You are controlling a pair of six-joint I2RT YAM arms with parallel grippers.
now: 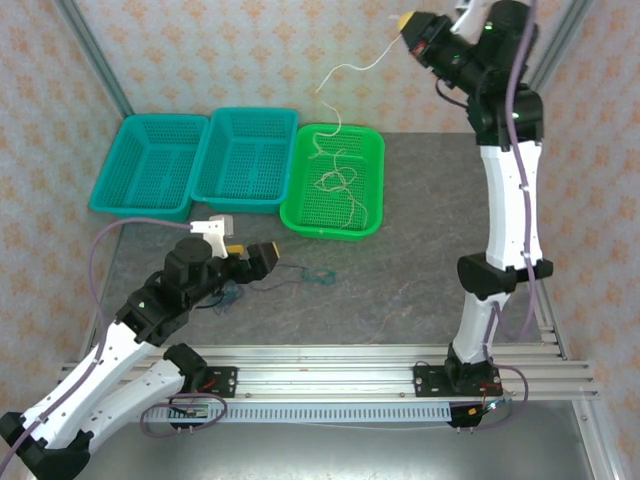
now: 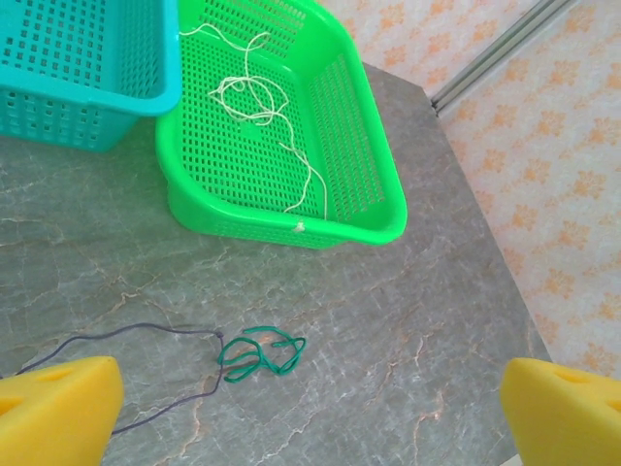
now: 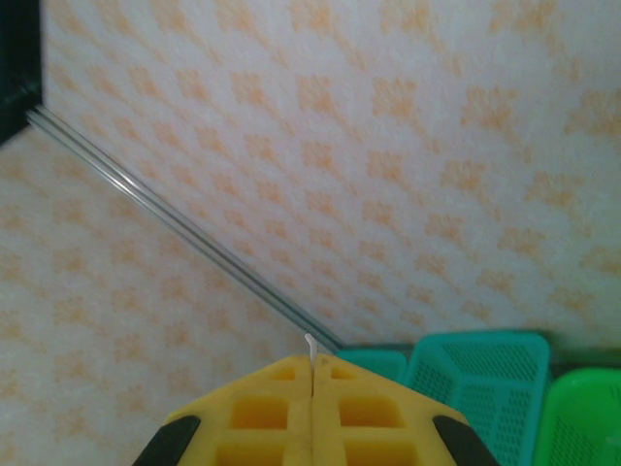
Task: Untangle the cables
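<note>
Next, my right gripper will tip its fingers downward and lower toward the cable's coils inside the green basket (image 1: 372, 180) below to release the cable, since that already holds most of it.
My right gripper (image 1: 404, 22) is raised high at the back, shut on a cream-white cable (image 1: 352, 68) that hangs from it down towards the green basket (image 1: 372, 180). Its tip (image 3: 310, 346) pokes out between the closed yellow pads. More cream-white cable (image 1: 335, 180) lies coiled inside the green basket, seen too in the left wrist view (image 2: 254, 92). A green-teal cable (image 2: 260, 352) lies looped on the table, touching a dark thin cable (image 2: 116, 335) to its left. My left gripper (image 1: 262, 255) hovers open above them, its yellow pads (image 2: 58, 413) wide apart.
Two teal baskets (image 1: 150, 165) (image 1: 245, 155) stand side by side left of the green one at the back. Patterned walls close the back and sides. An aluminium rail (image 1: 330, 365) runs along the near edge.
</note>
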